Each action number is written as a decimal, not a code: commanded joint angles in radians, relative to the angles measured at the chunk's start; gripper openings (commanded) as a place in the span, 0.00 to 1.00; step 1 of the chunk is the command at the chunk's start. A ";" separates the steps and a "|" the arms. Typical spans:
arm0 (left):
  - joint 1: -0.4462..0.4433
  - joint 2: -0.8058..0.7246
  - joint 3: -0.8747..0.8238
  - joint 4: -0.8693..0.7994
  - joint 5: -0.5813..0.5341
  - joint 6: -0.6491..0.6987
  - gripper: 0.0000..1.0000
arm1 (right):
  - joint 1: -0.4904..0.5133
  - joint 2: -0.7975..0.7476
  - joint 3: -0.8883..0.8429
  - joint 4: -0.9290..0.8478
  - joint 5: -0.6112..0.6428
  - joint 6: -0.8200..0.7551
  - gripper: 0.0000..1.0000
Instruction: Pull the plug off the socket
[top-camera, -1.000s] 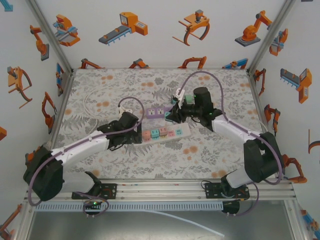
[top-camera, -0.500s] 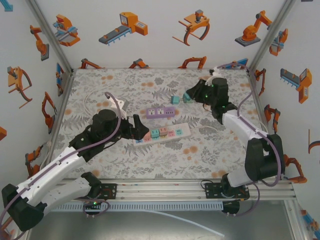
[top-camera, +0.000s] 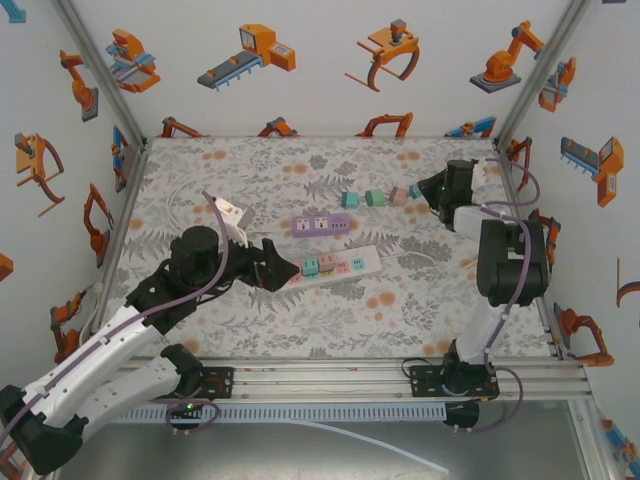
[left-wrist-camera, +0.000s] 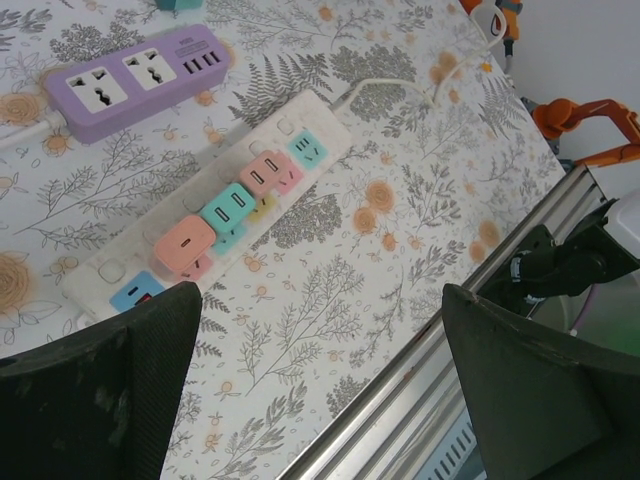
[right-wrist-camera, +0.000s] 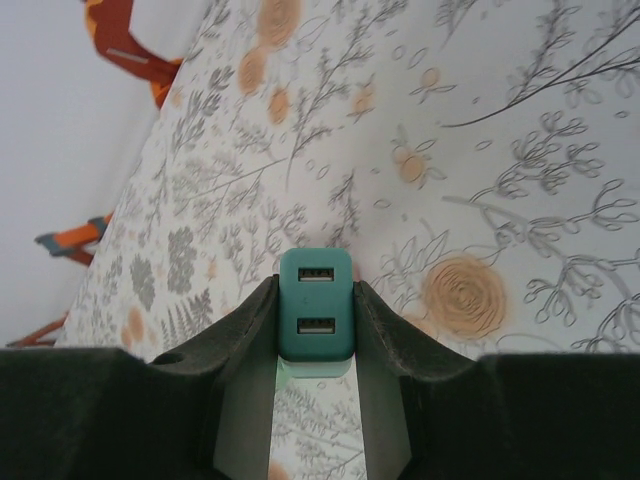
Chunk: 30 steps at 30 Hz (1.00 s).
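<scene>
Next, my right gripper moves down onto the open tabletop (top-camera: 417, 197) beside the nearest loose pink plug and releases the teal plug, since that spot lies clear.
The white power strip (top-camera: 335, 265) lies mid-table with pink and teal plugs (left-wrist-camera: 228, 208) still seated in its sockets. My left gripper (top-camera: 285, 268) hovers at the strip's left end, jaws wide open, nothing between its fingers (left-wrist-camera: 100, 390). In the left wrist view the strip (left-wrist-camera: 120, 270) lies ahead of the left gripper (left-wrist-camera: 320, 385). Toward the back right corner, my right gripper (top-camera: 425, 190) is shut on a dark teal USB plug (right-wrist-camera: 316, 318), held free of any socket just above the table. That plug (top-camera: 414, 191) sits at the right gripper's (right-wrist-camera: 316, 335) fingertips.
A purple power strip (top-camera: 320, 224) lies behind the white one, also seen at the top left of the left wrist view (left-wrist-camera: 135, 80). Three loose plugs (top-camera: 374, 197) lie in a row left of the right gripper. The aluminium front rail (left-wrist-camera: 400, 400) runs well in front of the left gripper.
My right gripper has carried the teal plug away from the strip to the back right. My left gripper has opened wider and drawn back from the strip's left end.
</scene>
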<state>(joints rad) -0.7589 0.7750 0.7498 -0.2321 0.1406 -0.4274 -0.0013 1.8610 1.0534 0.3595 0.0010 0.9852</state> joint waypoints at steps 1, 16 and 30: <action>-0.006 -0.037 -0.019 -0.036 -0.028 0.019 0.97 | -0.021 0.052 0.050 0.058 0.053 0.060 0.02; -0.005 -0.023 -0.018 -0.069 -0.092 0.010 0.97 | -0.023 0.113 0.009 0.059 0.019 0.096 0.34; -0.005 -0.028 -0.021 -0.109 -0.200 -0.018 0.97 | -0.042 -0.078 -0.144 0.041 0.098 0.086 0.50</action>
<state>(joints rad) -0.7589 0.7509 0.7326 -0.3153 -0.0124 -0.4313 -0.0296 1.8641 0.9428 0.4034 0.0475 1.0771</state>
